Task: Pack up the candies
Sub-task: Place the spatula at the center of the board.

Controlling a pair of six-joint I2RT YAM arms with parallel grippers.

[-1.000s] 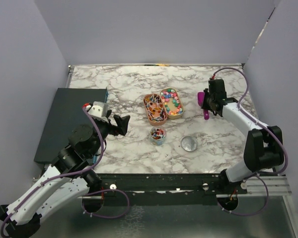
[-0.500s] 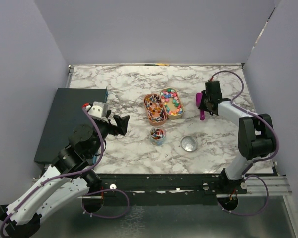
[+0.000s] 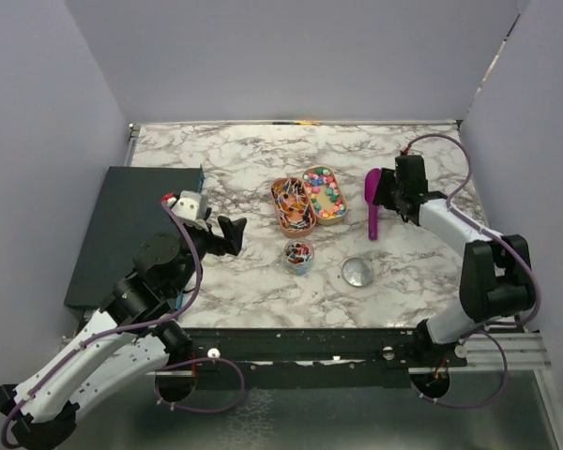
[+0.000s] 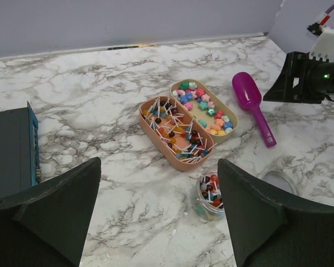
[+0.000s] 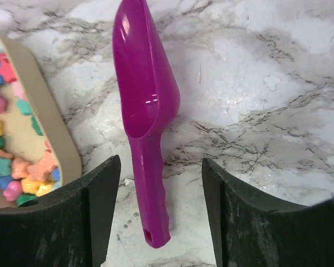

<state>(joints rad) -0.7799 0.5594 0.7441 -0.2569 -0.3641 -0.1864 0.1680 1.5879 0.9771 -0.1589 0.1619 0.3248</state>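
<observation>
I will next move my right gripper back past the scoop's handle (image 5: pixel 150 194), then down onto the round lid's rim on the side away from the uncovered lollipop jar.
The candies (image 3: pixel 325 193) are small bright sweets in a beige oval tray (image 3: pixel 342 212); they also show in the left wrist view (image 4: pixel 206 107) and at the left edge of the right wrist view (image 5: pixel 11 167). The purple scoop (image 3: pixel 372 214) lies empty on the marble just right of that tray. My right gripper (image 3: pixel 383 194) is open, its fingers clear of the scoop, above and to the right of it. My left gripper (image 3: pixel 233 234) is open and empty, left of a small glass jar (image 3: pixel 297 255).
An orange tray of lollipops (image 3: pixel 292 206) touches the candy tray. The jar (image 4: pixel 210 194) holds lollipops. Its round lid (image 3: pixel 357 272) lies to its right. A dark box (image 3: pixel 131 225) stands at the left edge. Walls close in on three sides.
My right gripper has let go of the purple scoop, which now lies in full view on the marble, and has drawn back a little to the right. The left arm has barely moved.
</observation>
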